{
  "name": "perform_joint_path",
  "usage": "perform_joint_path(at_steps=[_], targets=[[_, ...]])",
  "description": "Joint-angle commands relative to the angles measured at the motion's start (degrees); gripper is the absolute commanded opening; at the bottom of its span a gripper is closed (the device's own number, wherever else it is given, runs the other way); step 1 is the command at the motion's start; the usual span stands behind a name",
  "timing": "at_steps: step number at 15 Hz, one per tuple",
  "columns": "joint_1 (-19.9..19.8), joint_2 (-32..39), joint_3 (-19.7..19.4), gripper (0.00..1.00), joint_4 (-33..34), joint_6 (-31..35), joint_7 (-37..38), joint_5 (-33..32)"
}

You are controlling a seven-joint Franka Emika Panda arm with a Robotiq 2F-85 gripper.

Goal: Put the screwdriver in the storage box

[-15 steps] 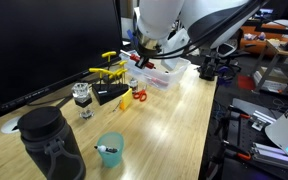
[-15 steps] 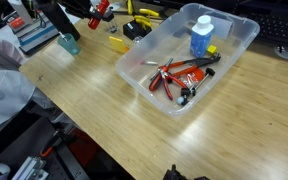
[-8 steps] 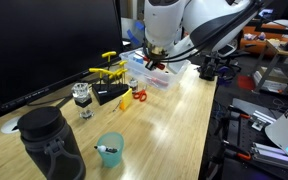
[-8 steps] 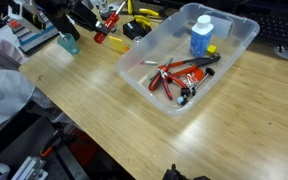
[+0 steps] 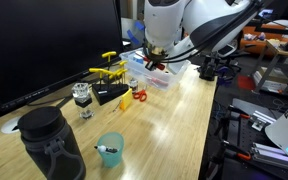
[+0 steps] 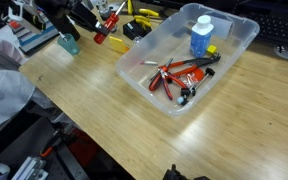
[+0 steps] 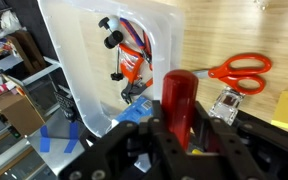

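The screwdriver's handle still hangs outside the box, so the robot's gripper will next carry it over the side of the box, lower it toward the red and black tools and release it.
My gripper [image 5: 152,58] is shut on the screwdriver [image 5: 155,63] and holds it in the air above the table. In the wrist view the red handle [image 7: 179,98] stands upright between the black fingers [image 7: 136,140] of my gripper [image 7: 179,138]. The storage box [image 5: 172,78] is a clear whitish bin just beyond and below the gripper. In an exterior view the gripper [image 6: 102,22] and screwdriver [image 6: 107,21] are left of the box [image 6: 162,45], near its far left side. The wrist view shows the box's wall [image 7: 72,60] ahead to the left.
The box holds red and black tools [image 6: 179,78] and a blue bottle [image 6: 201,38]. Orange-red scissors [image 7: 239,68] lie on the wood beside it. Yellow-handled tools [image 5: 108,70], a small black box [image 5: 111,95], a glass jar [image 5: 82,98], a teal cup [image 5: 110,150] and a dark bottle [image 5: 49,145] stand nearby.
The gripper has moved a little toward the storage box with the screwdriver in it. Over the last half second nothing has visibly moved.
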Motion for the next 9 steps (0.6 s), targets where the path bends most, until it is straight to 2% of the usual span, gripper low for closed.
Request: perform_joint_path(at_steps=[1, 5, 9], targets=[[-2.91, -0.85, 1.07, 0.08, -0.34, -0.56, 2.78, -0.88], [-6.73, -1.26, -0.65, 0.08, -0.84, -0.50, 6.09, -0.52], [-10.57, -0.06, -2.54, 0.08, -0.79, 2.30, 7.79, -0.56]])
